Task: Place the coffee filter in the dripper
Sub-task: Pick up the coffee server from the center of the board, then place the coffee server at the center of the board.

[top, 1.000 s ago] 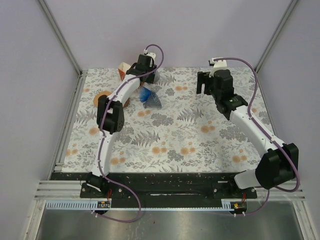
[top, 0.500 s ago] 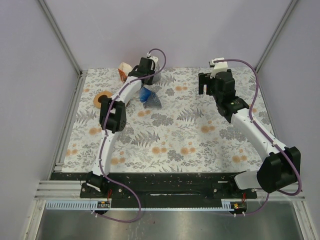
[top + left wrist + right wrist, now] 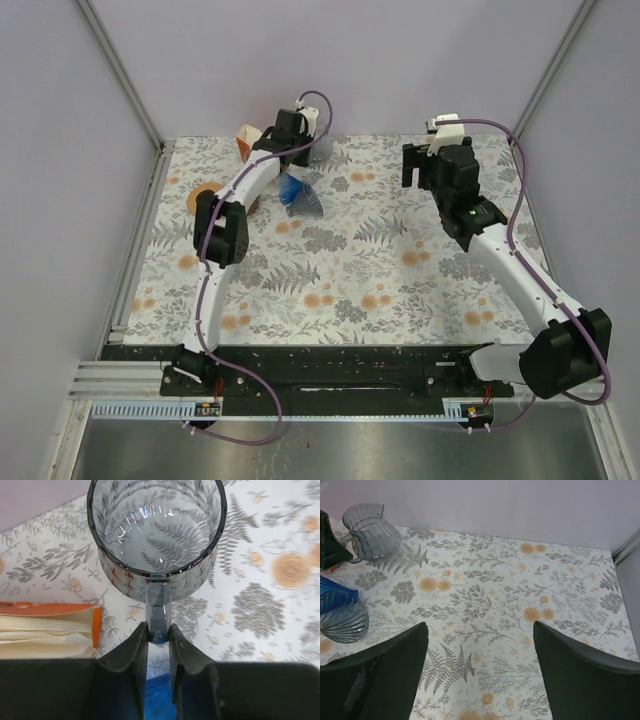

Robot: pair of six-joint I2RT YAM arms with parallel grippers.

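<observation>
The bare flowered tabletop is back from my left gripper, so my left gripper needs to bring the jug [image 3: 157,530] back past the blue dripper and let go of the jug's handle.
The blue ribbed dripper [image 3: 301,196] lies on its side on the flowered table; it shows at the left of the right wrist view [image 3: 341,616] and under my left fingers [image 3: 160,700]. Cream coffee filters sit in an orange pack [image 3: 47,626] at the back left [image 3: 248,141]. My left gripper [image 3: 158,631] is shut on the handle of a clear glass jug [image 3: 157,530], which it holds off the table near the back wall [image 3: 370,530]. My right gripper [image 3: 480,625] hangs open over bare table at the back right [image 3: 420,168], holding nothing.
A round brown disc [image 3: 205,197] lies at the left side of the table [image 3: 350,270]. Grey walls and metal frame posts [image 3: 120,75] close in the back and the sides.
My left gripper's jaws have closed onto the jug's handle. The right arm has drifted slightly to the right, still open.
</observation>
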